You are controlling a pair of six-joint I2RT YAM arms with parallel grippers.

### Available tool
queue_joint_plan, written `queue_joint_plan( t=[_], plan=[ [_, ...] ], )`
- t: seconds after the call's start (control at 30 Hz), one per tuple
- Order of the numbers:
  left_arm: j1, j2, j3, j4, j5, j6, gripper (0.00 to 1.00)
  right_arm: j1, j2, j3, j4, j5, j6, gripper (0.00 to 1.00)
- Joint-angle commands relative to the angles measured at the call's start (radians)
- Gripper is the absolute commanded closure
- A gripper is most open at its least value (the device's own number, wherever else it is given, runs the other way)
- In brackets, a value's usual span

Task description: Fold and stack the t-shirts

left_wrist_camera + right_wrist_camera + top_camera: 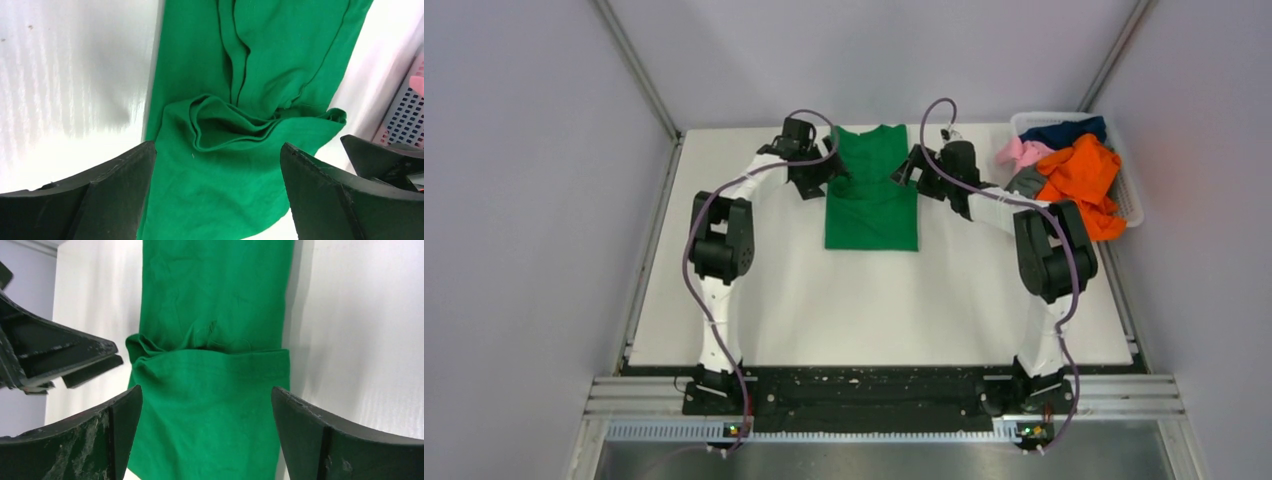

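The left gripper's open fingers are hovering by the bright green t-shirt's middle fold, so the left gripper needs to go back along the t-shirt's side and down to close on the t-shirt's near corner.
The bright green t-shirt [871,205] lies flat at the far middle of the table, its sides folded in to a narrow strip, collar at the far end. A rucked crosswise fold runs over its middle [225,125] [210,347]. My left gripper [824,172] is open and empty at the shirt's left edge; its jaws straddle the cloth [217,150]. My right gripper [914,168] is open and empty at the shirt's right edge, jaws also over the cloth [206,392]. Orange [1084,175], pink [1022,152], navy [1064,130] and grey [1027,183] t-shirts lie heaped at the far right.
The heaped shirts sit in a white plastic basket [1132,200] at the table's far right corner; its wall shows in the left wrist view [407,115]. The two grippers are close together across the shirt. Grey walls enclose the white table [874,300].
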Motion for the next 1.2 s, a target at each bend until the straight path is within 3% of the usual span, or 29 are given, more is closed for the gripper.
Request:
queue_joint_plan(
  t=[0.0,0.2,0.33,0.7,1.03,1.1,1.17],
  plan=[
    [0.007,-0.165,-0.095,0.029,-0.022,0.016,0.01,-0.006,-0.127,-0.071,0.005,-0.014,-0.066,0.01],
    [-0.033,-0.387,-0.476,0.122,-0.035,0.010,0.01,0.008,-0.303,-0.348,0.011,-0.095,-0.060,0.04],
    [-0.067,-0.437,-0.618,0.158,-0.036,-0.011,0.03,0.027,-0.349,-0.449,-0.001,-0.108,-0.035,0.06],
    [-0.070,-0.392,-0.690,0.205,-0.051,-0.056,0.53,0.034,-0.265,-0.469,0.015,-0.139,0.013,0.30],
    [-0.070,-0.341,-0.705,0.210,-0.018,-0.056,0.69,0.050,-0.245,-0.476,-0.026,-0.091,0.000,0.40],
    [-0.069,-0.340,-0.713,0.210,-0.019,-0.055,0.76,0.057,-0.242,-0.471,-0.035,-0.077,-0.003,0.42],
    [-0.070,-0.340,-0.721,0.207,-0.021,-0.055,0.90,0.064,-0.233,-0.466,-0.043,-0.060,-0.011,0.47]
  ],
)
